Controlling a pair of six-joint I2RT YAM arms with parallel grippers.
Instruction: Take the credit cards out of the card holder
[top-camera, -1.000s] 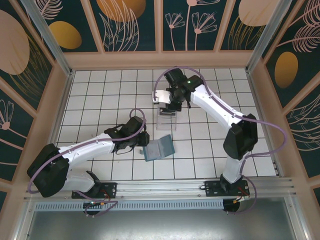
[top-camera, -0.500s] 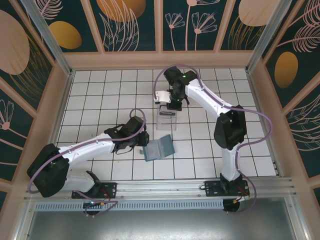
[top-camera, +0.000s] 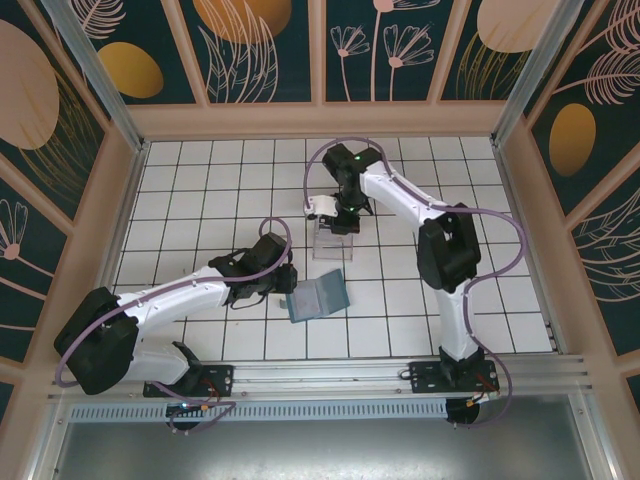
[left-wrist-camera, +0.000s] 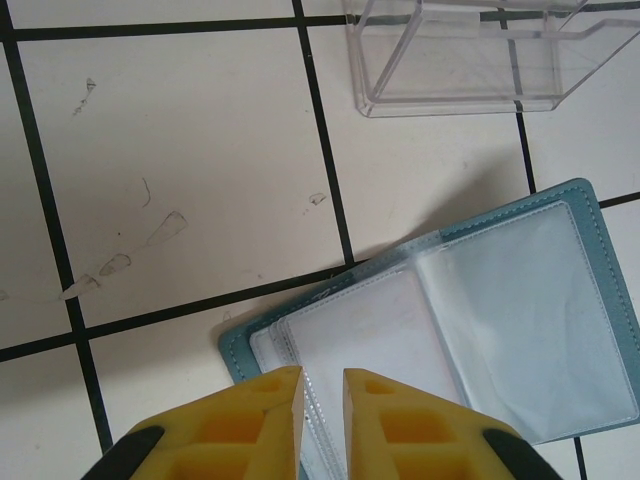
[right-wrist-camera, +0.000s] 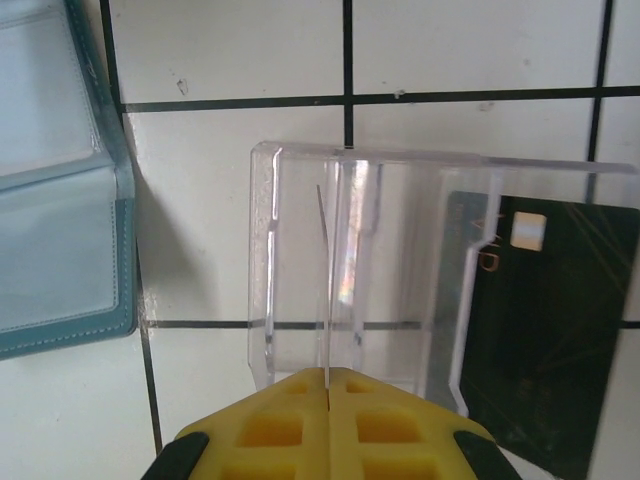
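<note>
My right gripper lowers the pale card edge-on between the clear tray's sides it already parallels next and releases it, as the tray's end by the card holder lies below.
The teal card holder (top-camera: 318, 296) lies open on the tiles, and its clear sleeves (left-wrist-camera: 500, 320) look empty. My left gripper (left-wrist-camera: 322, 375) hangs over the holder's left edge with its jaws a narrow gap apart and nothing clamped between them. My right gripper (right-wrist-camera: 328, 372) is shut on the pale card (right-wrist-camera: 324, 280), seen edge-on above the clear tray (right-wrist-camera: 265, 250). From above, my right wrist's camera mount shows as a white piece at the tray's far end. The blackish card (right-wrist-camera: 545, 340) lies flat at the tray's right side.
The wooden frame walls ring the tiled floor (top-camera: 200, 200). The holder's teal corner (right-wrist-camera: 60, 180) lies left of the tray. Both arm bases sit at the near rail (top-camera: 320, 375).
My right arm has folded in, carrying the pale card down and toward the clear tray. The left arm and the card holder have not moved.
</note>
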